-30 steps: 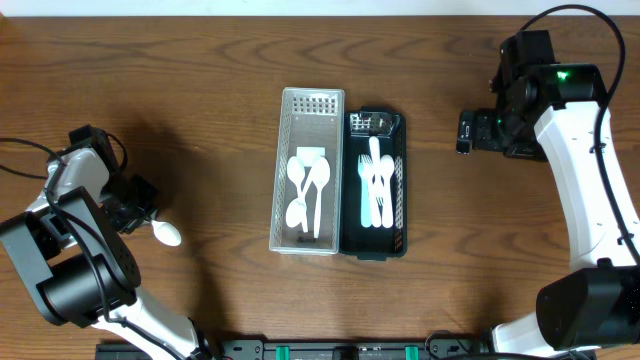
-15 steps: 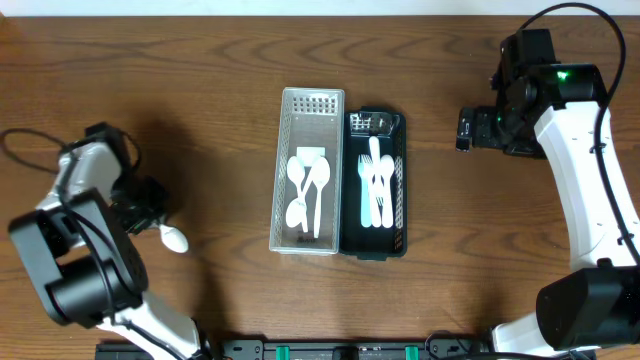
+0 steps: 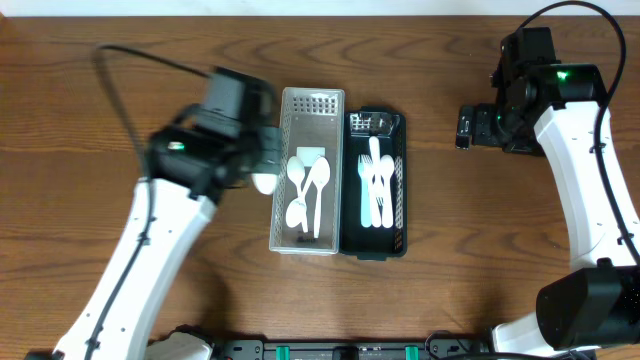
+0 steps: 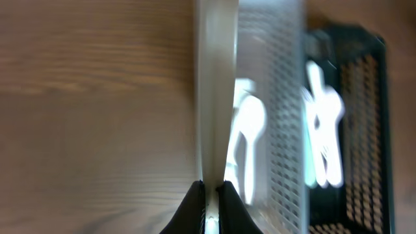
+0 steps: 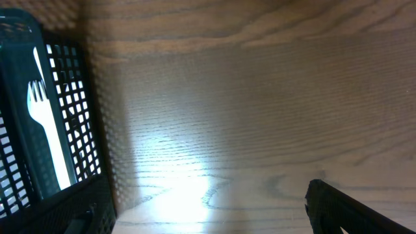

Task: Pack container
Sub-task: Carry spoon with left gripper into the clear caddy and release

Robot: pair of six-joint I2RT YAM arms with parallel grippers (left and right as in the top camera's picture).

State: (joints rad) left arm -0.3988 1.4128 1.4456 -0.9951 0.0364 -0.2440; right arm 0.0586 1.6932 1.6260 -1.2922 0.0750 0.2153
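Observation:
The robot's left gripper will next move past the near side of the white basket and down inside to open over the spoons, which already lie together there.
My left gripper (image 3: pixel 262 168) is shut on a white plastic spoon (image 3: pixel 265 183) and holds it just left of the white basket (image 3: pixel 308 100), over its left wall. In the left wrist view the spoon's handle (image 4: pixel 216 97) is clamped edge-on in the gripper (image 4: pixel 211 195). Several white spoons (image 3: pixel 308 185) lie in the white basket. Pale forks (image 3: pixel 375 185) lie in the black basket (image 3: pixel 400 125) beside it. My right gripper (image 3: pixel 465 128) is open and empty over bare table right of the black basket (image 5: pixel 71 130).
The two baskets stand side by side at the table's middle, the white one (image 4: pixel 286 130) left of the black one (image 4: pixel 370 97). A fork (image 5: pixel 49 130) shows through the black mesh. One right fingertip (image 5: pixel 344 211) shows at the bottom right.
My left arm has swung fast from the far left of the table to the white basket's left side, carrying the spoon. The right arm has not moved.

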